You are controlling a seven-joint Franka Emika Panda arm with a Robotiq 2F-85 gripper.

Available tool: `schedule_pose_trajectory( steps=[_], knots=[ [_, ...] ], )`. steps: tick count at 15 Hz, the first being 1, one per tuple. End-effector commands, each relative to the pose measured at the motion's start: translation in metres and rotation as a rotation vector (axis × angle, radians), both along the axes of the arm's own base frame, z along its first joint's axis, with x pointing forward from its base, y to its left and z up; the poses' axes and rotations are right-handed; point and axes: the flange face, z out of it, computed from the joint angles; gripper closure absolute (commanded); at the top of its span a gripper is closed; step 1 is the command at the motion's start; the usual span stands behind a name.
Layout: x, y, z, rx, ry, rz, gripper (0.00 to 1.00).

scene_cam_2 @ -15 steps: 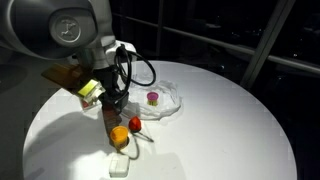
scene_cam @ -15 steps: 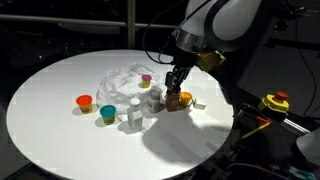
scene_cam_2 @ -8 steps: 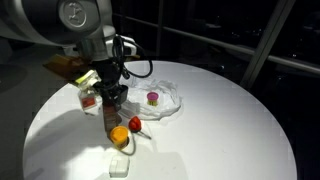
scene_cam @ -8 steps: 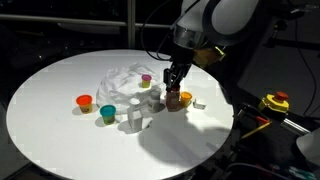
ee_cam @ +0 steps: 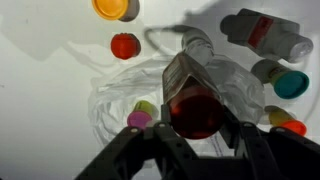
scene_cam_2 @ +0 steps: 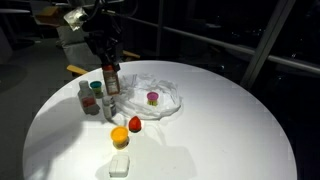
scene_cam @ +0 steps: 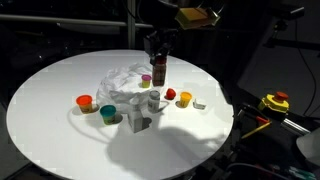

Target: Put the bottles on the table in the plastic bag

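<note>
The gripper needs to move next from the edge of the bag over the bag's middle [scene_cam: 127,86], go down and release the red-brown bottle [scene_cam: 158,71], because that spot is bare beside the purple-topped pot.
My gripper [scene_cam: 157,52] is shut on the red-brown bottle [scene_cam: 158,71] and holds it in the air over the near edge of the plastic bag [scene_cam: 124,80]. In the wrist view the red-brown bottle [ee_cam: 195,100] hangs between the fingers [ee_cam: 160,136] above the crumpled plastic bag [ee_cam: 115,110]. A purple-topped pot [scene_cam: 146,79] lies on the bag. On the round white table [scene_cam: 60,80] stand an orange pot [scene_cam: 84,101], a teal pot [scene_cam: 108,113] and two white bottles [scene_cam: 135,116]. In an exterior view the gripper [scene_cam_2: 106,55] carries the bottle [scene_cam_2: 110,79] beside the bag [scene_cam_2: 165,97].
A small red strawberry [scene_cam: 170,94], an orange pot [scene_cam: 185,99] and a small white piece [scene_cam: 202,104] lie near the table's edge. A white block [scene_cam_2: 121,166] rests at the front rim. A yellow device [scene_cam: 274,102] sits beyond the table.
The gripper has lifted the red-brown bottle off the table and carried it up and towards the bag. The arm has risen out of much of both exterior views.
</note>
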Motion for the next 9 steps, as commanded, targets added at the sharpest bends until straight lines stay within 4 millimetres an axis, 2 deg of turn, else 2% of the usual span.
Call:
schedule_pose_trajectory(
  steps=[1, 3, 5, 9],
  knots=[
    [0.039, 0.02, 0.013, 0.055, -0.066, -0.021, 0.76],
    [0.06, 0.026, 0.01, 0.078, -0.107, -0.017, 0.76],
    [0.083, 0.025, -0.004, 0.067, -0.129, -0.027, 0.76],
    [0.127, 0.008, -0.036, 0.041, -0.139, -0.076, 0.76]
  ],
)
